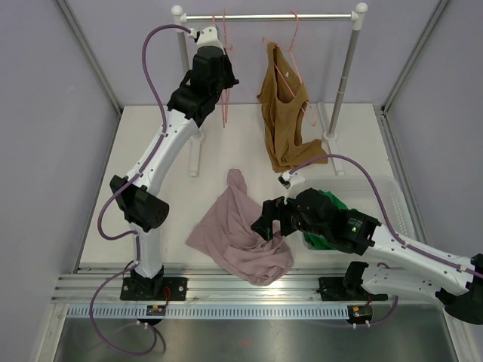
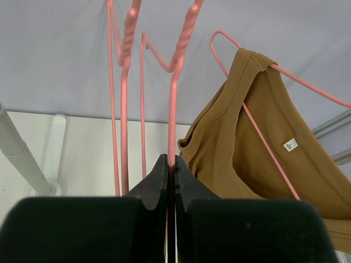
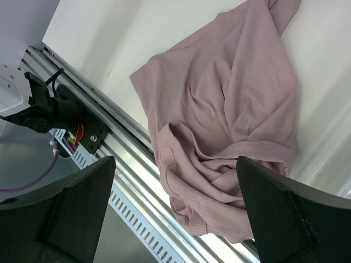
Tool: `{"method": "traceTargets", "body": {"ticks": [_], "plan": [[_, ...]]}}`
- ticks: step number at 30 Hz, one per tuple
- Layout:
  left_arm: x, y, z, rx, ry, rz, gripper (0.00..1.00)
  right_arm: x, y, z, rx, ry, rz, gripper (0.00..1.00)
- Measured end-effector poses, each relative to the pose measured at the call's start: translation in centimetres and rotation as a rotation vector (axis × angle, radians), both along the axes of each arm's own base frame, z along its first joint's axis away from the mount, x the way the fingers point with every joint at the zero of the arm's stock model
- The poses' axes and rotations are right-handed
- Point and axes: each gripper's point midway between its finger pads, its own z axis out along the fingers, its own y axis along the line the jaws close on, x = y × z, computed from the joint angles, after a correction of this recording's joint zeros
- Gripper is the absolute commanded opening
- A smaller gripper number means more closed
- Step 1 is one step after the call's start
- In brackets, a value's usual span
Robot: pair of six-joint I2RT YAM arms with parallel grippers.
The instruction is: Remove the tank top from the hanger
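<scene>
My open right gripper moves down and toward the left in the top view onto the tank top's middle fold (image 1: 241, 232) (image 3: 215, 137) next, because the mauve tank top bunches up at its middle.
A mauve tank top (image 1: 238, 234) lies crumpled on the table near the front rail, off any hanger; it also shows in the right wrist view (image 3: 230, 109). My right gripper (image 1: 266, 219) is open and empty just above its near right part, jaws wide apart (image 3: 175, 160). My left gripper (image 1: 225, 79) is raised at the rack and shut on the wire of an empty pink hanger (image 1: 225, 113), seen pinched between the jaws (image 2: 171, 159) in the left wrist view (image 2: 173, 98). A brown tank top (image 1: 283, 121) hangs on a second pink hanger (image 1: 290, 45) to the right (image 2: 258, 148).
The clothes rack's bar (image 1: 264, 16) runs across the back on two posts (image 1: 343, 75). A clear plastic bin (image 1: 377, 181) with green cloth (image 1: 328, 219) stands at the right, under my right arm. An aluminium rail (image 3: 137, 164) borders the table's near edge.
</scene>
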Motion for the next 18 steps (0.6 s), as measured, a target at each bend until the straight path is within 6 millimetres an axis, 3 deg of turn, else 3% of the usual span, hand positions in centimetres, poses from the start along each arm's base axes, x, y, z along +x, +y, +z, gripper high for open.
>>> {"method": "traceTargets", "body": {"ticks": [3, 4, 5, 8, 11, 12, 18], "plan": [[0.0, -0.1, 0.0, -0.011, 0.0, -0.002, 0.02, 0.0, 0.0, 0.0, 0.0, -0.001, 0.0, 0.99], [0.0, -0.1, -0.1, -0.013, 0.001, -0.002, 0.06, 0.0, 0.0, 0.0, 0.0, -0.001, 0.0, 1.0], [0.0, -0.1, -0.4, -0.013, 0.005, -0.001, 0.2, 0.0, 0.0, 0.0, -0.001, -0.001, 0.001, 0.99], [-0.2, 0.0, -1.4, -0.009, 0.027, 0.001, 0.39, 0.1, 0.0, -0.2, -0.009, -0.002, 0.001, 1.0], [-0.6, 0.1, -2.1, -0.01, 0.045, 0.0, 0.44, 0.4, 0.1, -1.0, -0.039, 0.001, -0.001, 1.0], [-0.8, 0.2, -2.0, -0.01, 0.048, -0.001, 0.51, 0.6, 0.1, -1.4, -0.055, 0.0, -0.008, 0.99], [-2.9, 0.6, 1.8, -0.057, -0.012, -0.041, 0.68, 1.5, 0.4, -4.2, -0.165, 0.01, -0.019, 0.99]]}}
